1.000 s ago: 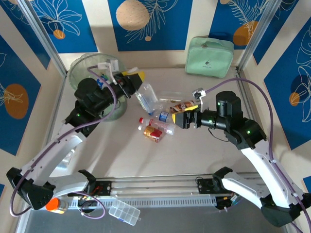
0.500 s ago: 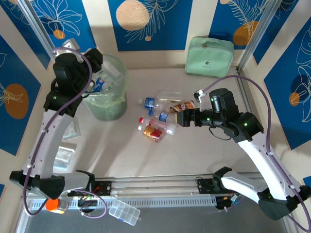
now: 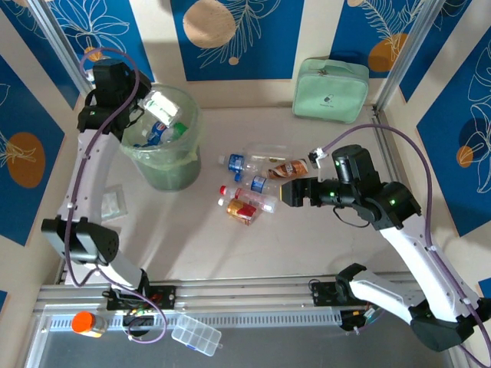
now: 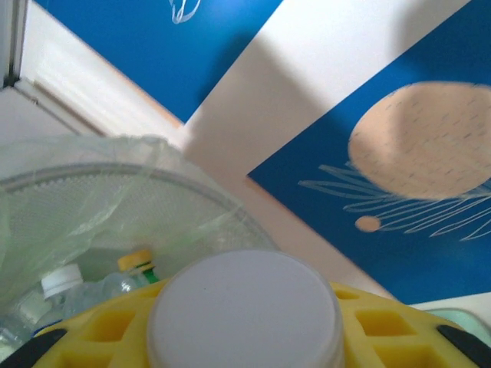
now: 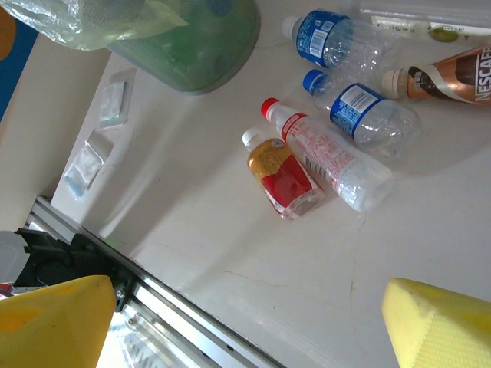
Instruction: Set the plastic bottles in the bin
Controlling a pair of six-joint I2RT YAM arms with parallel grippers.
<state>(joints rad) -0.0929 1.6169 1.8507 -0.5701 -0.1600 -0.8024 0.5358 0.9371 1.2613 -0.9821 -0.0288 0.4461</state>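
Note:
The bin's opening (image 3: 170,139) (image 4: 173,230) is below my left gripper, so next I should lower it toward the capped bottles inside and let go of the clear plastic bottle within the bin's rim.
My left gripper (image 3: 135,85) hangs over the bin (image 3: 163,157), shut on a clear plastic bottle (image 3: 163,102). In the left wrist view the bottle's round white end (image 4: 245,307) sits between the yellow fingers (image 4: 100,330), with the bin's rim (image 4: 115,172) and capped bottles (image 4: 61,280) below. Several bottles lie mid-table: two with blue labels (image 3: 234,162) (image 3: 257,184), a red-labelled one (image 3: 253,199), an orange-red one (image 3: 240,211) and a brown one (image 3: 288,167). My right gripper (image 3: 295,192) stands open just right of them. Its wrist view shows the orange-red bottle (image 5: 284,172) and red-labelled bottle (image 5: 326,153) ahead of the gripper (image 5: 245,330).
A mint-green zippered case (image 3: 331,88) stands at the back right. Small clear packets (image 3: 113,203) lie left of the bin. An orange-capped jar (image 3: 88,323) and a clear compartment box (image 3: 196,336) rest by the metal rail (image 3: 245,295) at the near edge.
My left arm has swung up and back from the table's middle to above the bin, carrying the bottle. The right gripper has shifted slightly rightward and stays open.

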